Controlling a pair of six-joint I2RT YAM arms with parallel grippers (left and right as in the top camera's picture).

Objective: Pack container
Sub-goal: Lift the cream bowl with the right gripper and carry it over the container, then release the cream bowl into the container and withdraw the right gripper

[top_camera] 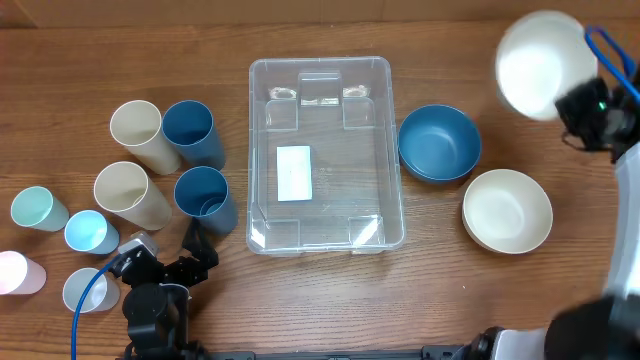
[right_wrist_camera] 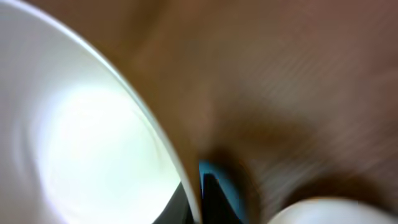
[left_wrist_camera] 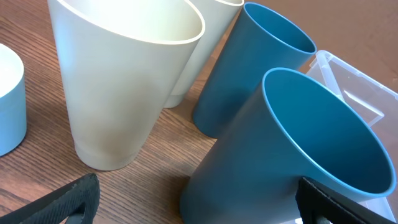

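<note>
Next, my right gripper will carry the bowl across and down into the container's far half (top_camera: 305, 130), then release it, since that lies below it and left in the overhead view.
The clear container (top_camera: 383, 150) with a white label on its base sits empty at the table's middle; its corner shows in the left wrist view (left_wrist_camera: 354, 87). My right gripper (top_camera: 572, 100) is shut on the rim of a cream bowl (top_camera: 538, 62) and holds it high at the far right; the bowl fills the left part of the blurred right wrist view (right_wrist_camera: 74, 137). My left gripper (top_camera: 170, 258) is open at the front left, its fingers just short of a dark blue cup (left_wrist_camera: 280, 155) (top_camera: 205, 198) that stands beside the container.
A second dark blue cup (top_camera: 190, 132) and two cream cups (top_camera: 140, 132) (top_camera: 128, 192) stand left of the container. Small pastel cups (top_camera: 40, 208) sit at the far left. A blue bowl (top_camera: 438, 142) and a cream bowl (top_camera: 506, 210) lie right of the container.
</note>
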